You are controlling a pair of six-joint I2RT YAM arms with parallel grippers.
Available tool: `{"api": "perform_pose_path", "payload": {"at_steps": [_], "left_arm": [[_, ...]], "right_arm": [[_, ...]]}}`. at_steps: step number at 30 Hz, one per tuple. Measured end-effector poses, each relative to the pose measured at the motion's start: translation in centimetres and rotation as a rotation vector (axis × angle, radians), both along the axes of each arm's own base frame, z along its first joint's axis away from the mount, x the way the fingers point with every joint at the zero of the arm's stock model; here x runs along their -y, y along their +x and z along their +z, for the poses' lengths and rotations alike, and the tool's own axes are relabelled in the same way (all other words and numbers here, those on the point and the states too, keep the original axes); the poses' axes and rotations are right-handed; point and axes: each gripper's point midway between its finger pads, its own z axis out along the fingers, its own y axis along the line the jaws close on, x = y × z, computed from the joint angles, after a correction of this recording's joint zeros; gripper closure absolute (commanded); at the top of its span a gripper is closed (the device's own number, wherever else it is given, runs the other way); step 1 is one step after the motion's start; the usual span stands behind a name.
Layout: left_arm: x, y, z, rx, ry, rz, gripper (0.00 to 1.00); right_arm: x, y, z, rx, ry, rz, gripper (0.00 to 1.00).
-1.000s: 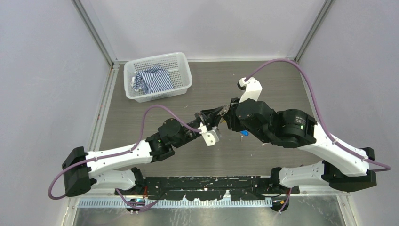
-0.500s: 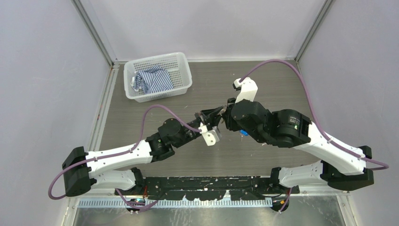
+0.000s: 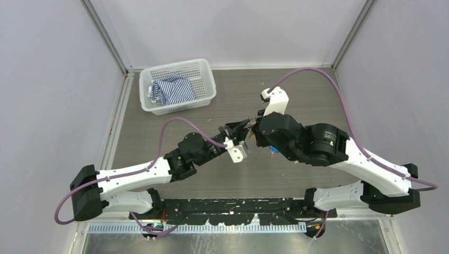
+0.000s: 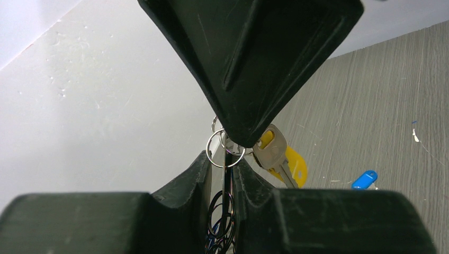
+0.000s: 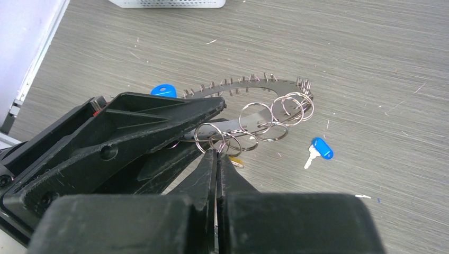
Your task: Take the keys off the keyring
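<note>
To release the keyring on the grey table, my left gripper will lower it away from my right gripper first.
In the left wrist view my left gripper point(image 4: 227, 172) is shut on the keyring point(image 4: 228, 182), which runs edge-on between its fingers. In the right wrist view the keyring point(image 5: 249, 84) is a thin toothed metal arc strung with small split rings point(image 5: 265, 119). My right gripper point(image 5: 216, 153) is shut, its tips pinching one small split ring point(image 5: 207, 138) right beside the left gripper point(image 5: 132, 132). A silvery key point(image 4: 274, 150) with a yellow tag point(image 4: 295, 165) hangs just below the right gripper's tip point(image 4: 241, 138). In the top view both grippers meet at mid-table, left point(image 3: 239, 130) and right point(image 3: 253, 127).
A loose key with a blue tag point(image 5: 319, 149) lies on the grey table to the right of the ring. Another blue tag point(image 5: 163, 90) shows behind the left gripper. A white mesh basket point(image 3: 207, 80) holding a striped cloth point(image 3: 172, 90) stands at the back left.
My right gripper has closed and its arm has edged slightly left toward the left gripper. The left arm has kept its hold and not moved.
</note>
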Motion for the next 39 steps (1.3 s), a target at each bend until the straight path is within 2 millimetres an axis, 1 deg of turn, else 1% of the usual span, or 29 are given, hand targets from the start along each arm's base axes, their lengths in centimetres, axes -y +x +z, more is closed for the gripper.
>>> {"api": "perform_pose_path", "payload": {"at_steps": [9, 16, 20, 25, 28, 31, 35, 37, 39], "left_arm": [[0.0, 0.0, 0.1, 0.002, -0.001, 0.0, 1.0], [0.2, -0.1, 0.6, -0.006, 0.013, -0.01, 1.0], [0.3, 0.0, 0.8, -0.012, 0.022, -0.016, 1.0], [0.4, -0.2, -0.3, -0.043, 0.056, -0.032, 1.0], [0.5, -0.3, -0.7, -0.055, 0.066, -0.039, 1.0], [0.5, -0.3, -1.0, -0.063, 0.076, -0.039, 1.0], [0.4, -0.2, -1.3, -0.079, 0.081, -0.03, 1.0], [0.1, 0.3, -1.4, -0.1, 0.069, -0.008, 1.0], [-0.3, 0.9, -1.6, -0.135, 0.042, 0.018, 1.0]], "right_arm": [[0.4, -0.1, 0.5, 0.022, -0.006, 0.019, 0.99], [0.8, -0.1, 1.0, 0.084, 0.05, 0.049, 0.99], [1.3, 0.1, 2.2, 0.145, 0.091, 0.051, 0.99], [1.9, 0.4, 4.6, 0.216, 0.159, 0.046, 0.99], [1.9, 0.4, 5.0, 0.236, 0.179, 0.049, 0.99], [1.8, 0.5, 4.9, 0.248, 0.183, 0.052, 0.99], [1.8, 0.8, 4.1, 0.247, 0.162, 0.036, 0.99], [1.9, 1.0, 3.7, 0.241, 0.151, 0.01, 0.99], [2.2, 1.4, 2.9, 0.224, 0.138, -0.025, 0.99]]}}
